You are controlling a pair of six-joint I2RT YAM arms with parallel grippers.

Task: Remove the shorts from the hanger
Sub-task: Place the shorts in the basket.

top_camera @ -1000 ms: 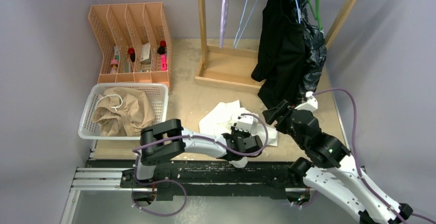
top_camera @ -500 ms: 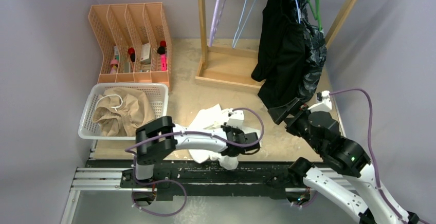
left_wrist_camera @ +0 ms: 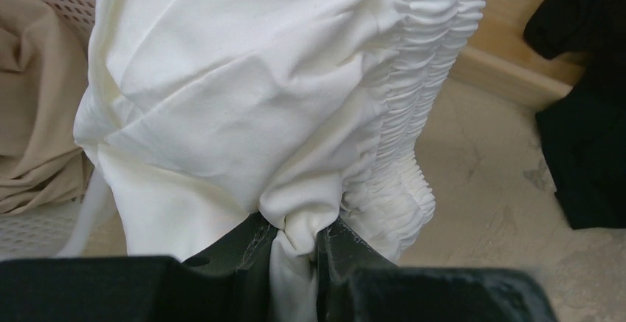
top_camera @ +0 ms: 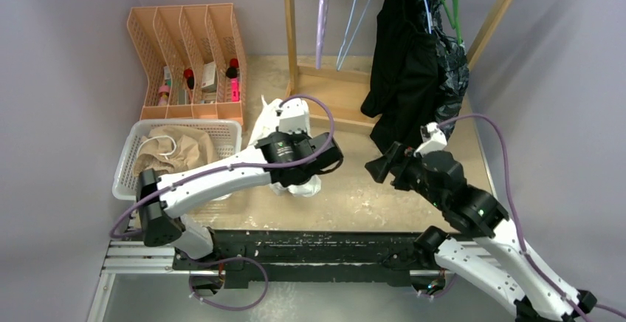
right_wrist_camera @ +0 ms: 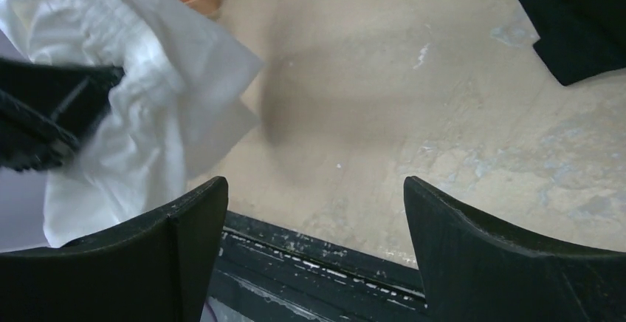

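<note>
I need to move my left gripper to its left in the top view next, over the basket with the tan shorts [top_camera: 177,159] below. I should then lower it and let go of the white shorts [top_camera: 299,187].
My left gripper [top_camera: 274,131] is shut on the white shorts [top_camera: 299,187] and holds them in the air just right of the basket. In the left wrist view the fingers [left_wrist_camera: 299,237] pinch a fold of white fabric [left_wrist_camera: 258,78] beside the elastic waist. Tan shorts [top_camera: 177,159] lie in the white basket [top_camera: 129,152]. Black shorts [top_camera: 406,78] and dark blue patterned shorts [top_camera: 452,71] hang from hangers on the wooden rack. My right gripper [top_camera: 382,161] is open and empty, just below the black shorts' hem; its wrist view [right_wrist_camera: 316,189] shows bare table between the jaws.
An orange organizer [top_camera: 188,49] stands at the back left. The rack's wooden base [top_camera: 332,100] sits behind the gripper. A bare purple hanger [top_camera: 323,12] and a bare pale blue hanger [top_camera: 358,12] hang on the rack. A black rail runs along the table's near edge [right_wrist_camera: 332,252].
My left arm lifted the white shorts off the table's front and carried them back and left, next to the basket. My right gripper shifted a little left and stays open.
</note>
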